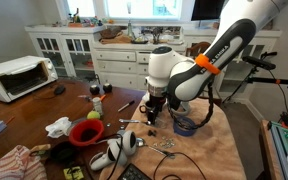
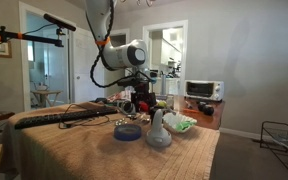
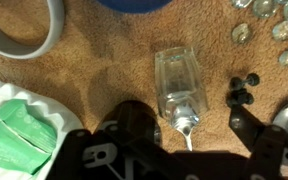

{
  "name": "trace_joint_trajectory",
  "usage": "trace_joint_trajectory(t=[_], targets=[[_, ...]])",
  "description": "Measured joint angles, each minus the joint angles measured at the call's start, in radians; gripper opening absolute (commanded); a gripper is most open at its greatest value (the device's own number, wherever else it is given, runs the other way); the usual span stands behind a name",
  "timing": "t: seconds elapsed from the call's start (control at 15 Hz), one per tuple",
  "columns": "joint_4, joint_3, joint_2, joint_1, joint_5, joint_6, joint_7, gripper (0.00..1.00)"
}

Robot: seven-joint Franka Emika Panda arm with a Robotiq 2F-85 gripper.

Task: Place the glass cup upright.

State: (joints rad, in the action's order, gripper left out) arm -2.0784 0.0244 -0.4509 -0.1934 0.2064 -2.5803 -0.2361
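Observation:
My gripper's open fingers already hang on either side of the glass cup's thick base end, so next my gripper will move down and close across it.
The glass cup is clear glass and lies on its side on the brown tablecloth in the wrist view, with its thick base toward the gripper. My gripper hangs just above it, open, with one dark finger on each side of the cup's base end and neither touching it. In both exterior views the gripper points down, low over the table. The cup is too small to make out there.
A roll of blue tape lies close by. A grey ring-shaped dish, a white tray with green paper, small round glass pieces and black knobs surround the cup. A red bowl and a toaster oven stand farther off.

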Motion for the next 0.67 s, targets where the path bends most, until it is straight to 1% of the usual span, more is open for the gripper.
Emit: trace_joint_trajectory(t=[0.27, 0.67], targets=[[-0.007, 0.032, -0.004, -0.032, 0.043, -0.017, -0.064, 1.00], [-0.026, 0.030, -0.015, -0.038, 0.041, -0.059, -0.102, 1.00]])
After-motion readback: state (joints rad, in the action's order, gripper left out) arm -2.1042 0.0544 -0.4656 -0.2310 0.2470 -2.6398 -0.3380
